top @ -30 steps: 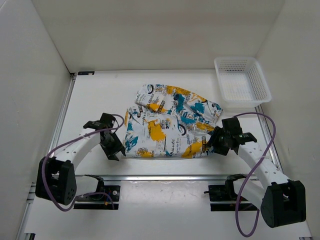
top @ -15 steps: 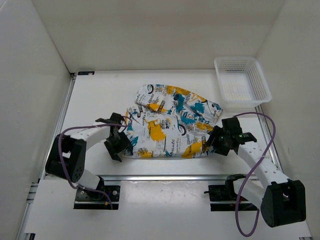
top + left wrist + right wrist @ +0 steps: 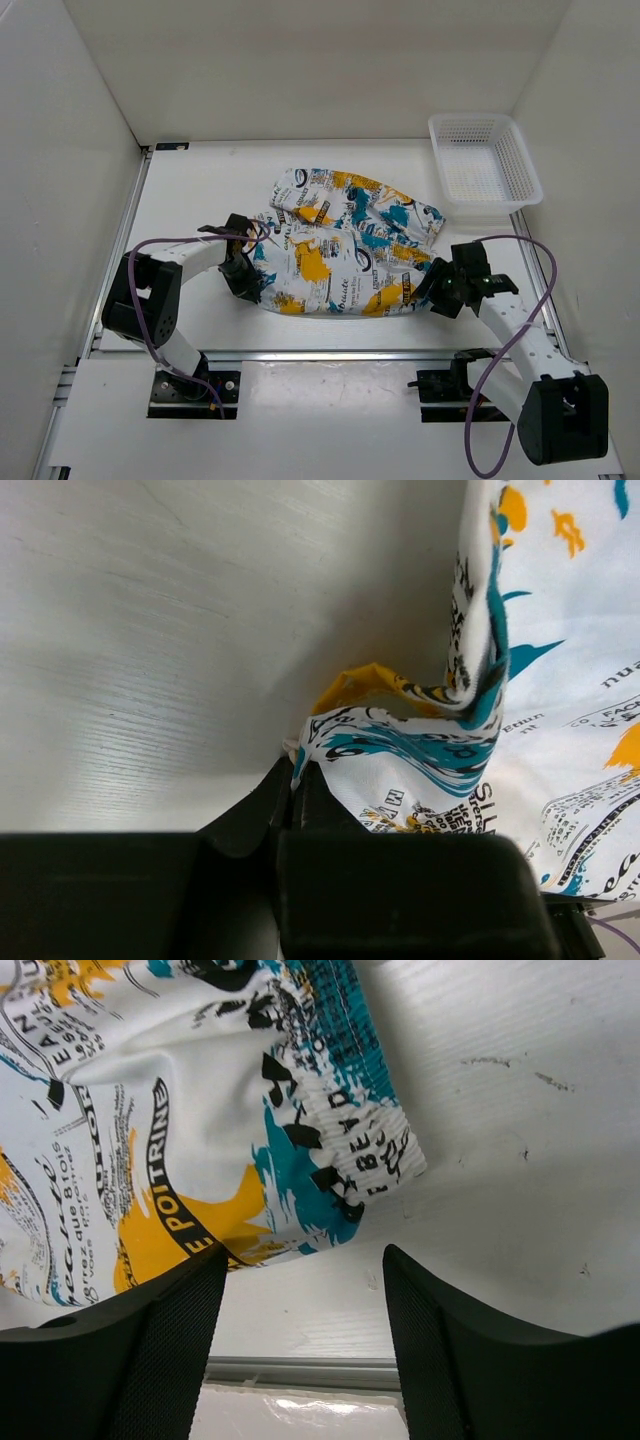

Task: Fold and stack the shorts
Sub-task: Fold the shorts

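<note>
The waistband's edge is just beyond my right gripper's open fingers, so I should slide the gripper outward onto the near corner of the ribbed waistband and close.
The shorts (image 3: 345,245) lie spread in the middle of the table, white with yellow, teal and black print. My left gripper (image 3: 243,275) is at their near left edge. In the left wrist view its jaws (image 3: 297,780) are shut on a bunched corner of the shorts (image 3: 400,755), and the fabric rises in a fold from the pinch. My right gripper (image 3: 437,290) is at the near right corner and open. In the right wrist view its fingers (image 3: 165,1330) straddle bare table just short of the shorts' waistband corner (image 3: 350,1150), holding nothing.
A white mesh basket (image 3: 520,165) stands at the back right, near the side wall. A metal rail (image 3: 330,354) runs along the table's near edge, just in front of both grippers. White walls close in the left, back and right sides.
My left gripper moved right to the shorts' left edge and shut on the fabric. My right gripper drew back slightly toward the near edge and stays open.
</note>
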Motion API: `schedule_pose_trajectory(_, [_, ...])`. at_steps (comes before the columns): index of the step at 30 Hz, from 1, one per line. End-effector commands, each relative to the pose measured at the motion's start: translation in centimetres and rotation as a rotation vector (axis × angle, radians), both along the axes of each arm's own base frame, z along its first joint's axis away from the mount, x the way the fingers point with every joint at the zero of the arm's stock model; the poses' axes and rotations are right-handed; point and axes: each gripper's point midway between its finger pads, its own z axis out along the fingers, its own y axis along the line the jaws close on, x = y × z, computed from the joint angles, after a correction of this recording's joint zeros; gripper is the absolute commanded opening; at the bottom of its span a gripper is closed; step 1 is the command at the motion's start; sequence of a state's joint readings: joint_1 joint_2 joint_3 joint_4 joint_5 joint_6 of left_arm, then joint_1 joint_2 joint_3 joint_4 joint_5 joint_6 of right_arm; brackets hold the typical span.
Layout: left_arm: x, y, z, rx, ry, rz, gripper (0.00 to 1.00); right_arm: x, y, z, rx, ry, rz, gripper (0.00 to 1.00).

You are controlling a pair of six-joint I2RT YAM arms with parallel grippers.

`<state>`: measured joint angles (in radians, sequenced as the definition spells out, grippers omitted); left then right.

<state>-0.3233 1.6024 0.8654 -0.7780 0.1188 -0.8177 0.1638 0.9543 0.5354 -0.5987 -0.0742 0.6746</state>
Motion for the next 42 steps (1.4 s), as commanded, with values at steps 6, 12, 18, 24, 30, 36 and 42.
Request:
schedule_pose_trajectory(6, [1.7,-0.3,0.5,0.001,-0.061,-0.022,0.1,-0.4,0.2,-0.4,0.031,-0.029,-0.025,0.66])
schedule_pose_trajectory(12, [2.2,-0.4,0.7,-0.001,-0.071,-0.031,0.1,1.9,0.7,-2.0,0.035,-0.007,-0.021,0.65])
schedule_pose_trajectory(18, [2.9,-0.9,1.4,-0.034,-0.076,-0.036,0.1,4.3,0.8,-2.9,0.031,-0.03,-0.05,0.36])
schedule_pose_trajectory(24, [7.2,-0.1,7.8,-0.059,-0.231,-0.036,0.1,6.8,0.4,1.3,-0.017,-0.107,-0.013,0.0])
schedule_pose_trajectory(30, [9.5,2.5,21.1,-0.072,-0.507,0.005,0.1,8.2,-0.2,12.6,-0.076,-0.333,0.07,0.0])
schedule_pose_trajectory(36, [7.4,4.0,38.2,-0.117,-0.943,0.026,0.1,5.5,0.5,25.9,-0.064,-0.613,0.216,0.0])
schedule_pose_trajectory(42, [0.0,6.8,51.1,-0.108,-1.354,0.092,0.1,-0.4,2.1,36.3,0.002,-0.866,0.384,0.0])
